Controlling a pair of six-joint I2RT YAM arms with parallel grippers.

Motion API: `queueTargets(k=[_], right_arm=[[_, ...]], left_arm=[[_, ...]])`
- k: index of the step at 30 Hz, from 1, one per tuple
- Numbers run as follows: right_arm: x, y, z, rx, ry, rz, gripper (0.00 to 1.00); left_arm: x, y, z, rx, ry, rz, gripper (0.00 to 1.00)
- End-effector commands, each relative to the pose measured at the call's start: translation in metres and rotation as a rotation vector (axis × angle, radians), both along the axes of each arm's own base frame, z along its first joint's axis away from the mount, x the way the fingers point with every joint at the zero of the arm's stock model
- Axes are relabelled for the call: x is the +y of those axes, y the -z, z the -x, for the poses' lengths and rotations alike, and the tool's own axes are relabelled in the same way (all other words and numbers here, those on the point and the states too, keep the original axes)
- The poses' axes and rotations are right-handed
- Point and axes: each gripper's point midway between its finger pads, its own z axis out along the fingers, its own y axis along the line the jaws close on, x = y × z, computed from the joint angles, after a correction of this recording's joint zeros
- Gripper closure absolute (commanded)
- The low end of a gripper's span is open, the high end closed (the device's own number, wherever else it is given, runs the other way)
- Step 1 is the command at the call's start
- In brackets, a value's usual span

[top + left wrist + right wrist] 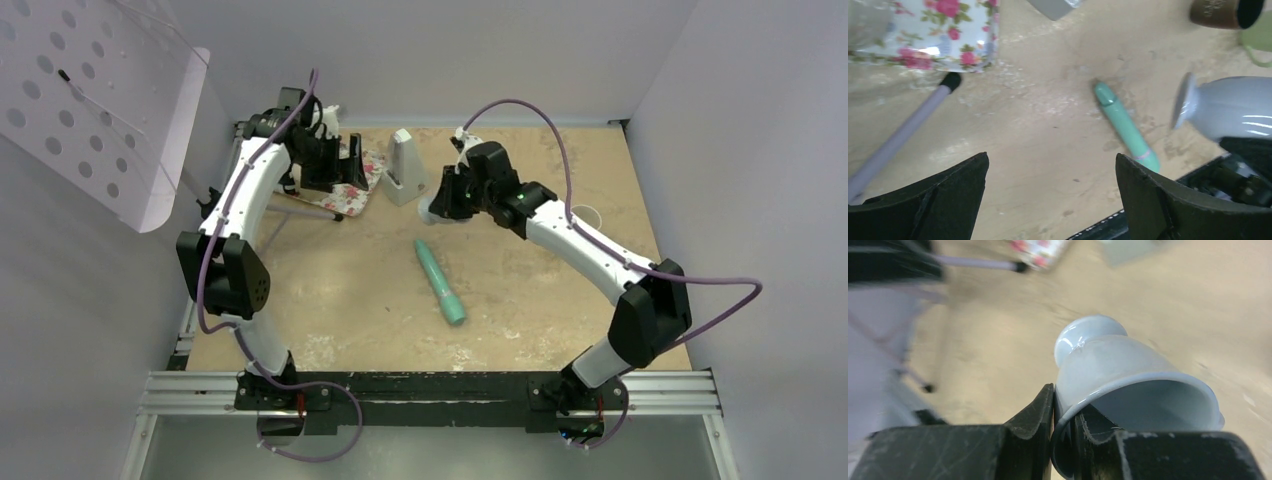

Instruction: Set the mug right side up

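Note:
The bare tabletop (pixel 488 290) spot beside the teal cylinder is below my right gripper and back from it. My right gripper will next move back and down and let go of the mug (pixel 432 208) there.
The mug (pixel 1118 375) is pale grey-blue with a footed base. My right gripper (pixel 1064 405) is shut on its rim, one finger outside and one inside the wall. It holds the mug off the table, tilted, foot pointing away from the camera and the mouth towards it. In the top view the mug (pixel 432 208) shows just left of the right gripper (pixel 445 200), near the table's middle back. In the left wrist view the mug (pixel 1223 107) hangs at the right, foot to the left. My left gripper (pixel 1052 175) is open and empty, high at the back left (pixel 330 165).
A teal cylinder (pixel 440 281) lies on the table's middle. A floral tray (pixel 358 178) sits under the left gripper. A grey stand (pixel 404 168) is at the back centre. A purple rod (pixel 903 135) slants near the floral tray. A brown cup (pixel 1225 11) stands just right of the table's centre, towards the back.

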Motion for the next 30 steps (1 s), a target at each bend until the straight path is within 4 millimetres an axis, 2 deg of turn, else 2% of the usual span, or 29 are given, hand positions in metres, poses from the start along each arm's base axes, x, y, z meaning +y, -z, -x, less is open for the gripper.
queueTargets(k=[1,6,9,11,16,20,24,27,30], right_arm=[[-0.075,0.037,0.030,0.102,0.103,0.466,1.00],[-0.104,0.090,0.081,0.294,0.120,0.705,1.00],[-0.108,0.116,0.098,0.368,0.108,0.734,1.00],[-0.107,0.129,0.104,0.396,0.096,0.742,1.00],[-0.099,0.157,0.102,0.402,0.058,0.747,0.99],[-0.090,0.163,0.098,0.389,0.041,0.716,0.86],[-0.091,0.158,0.097,0.381,0.055,0.714,0.56],[-0.092,0.147,0.095,0.364,0.072,0.703,0.49],[-0.090,0.133,0.090,0.335,0.092,0.681,0.47]], left_arm=[[0.048,-0.014,-0.011,-0.157,0.080,-0.261,0.00],[0.076,-0.003,-0.015,-0.182,0.156,-0.439,0.00],[0.088,0.003,-0.024,-0.203,0.165,-0.518,0.01],[0.096,0.005,-0.035,-0.228,0.176,-0.588,0.02],[0.111,0.015,-0.071,-0.253,0.186,-0.711,0.02],[0.119,0.021,-0.104,-0.271,0.174,-0.784,0.01],[0.119,0.040,-0.123,-0.263,0.253,-0.812,0.00],[0.121,0.057,-0.134,-0.239,0.259,-0.824,0.00],[0.115,0.077,-0.132,-0.196,0.258,-0.780,0.00]])
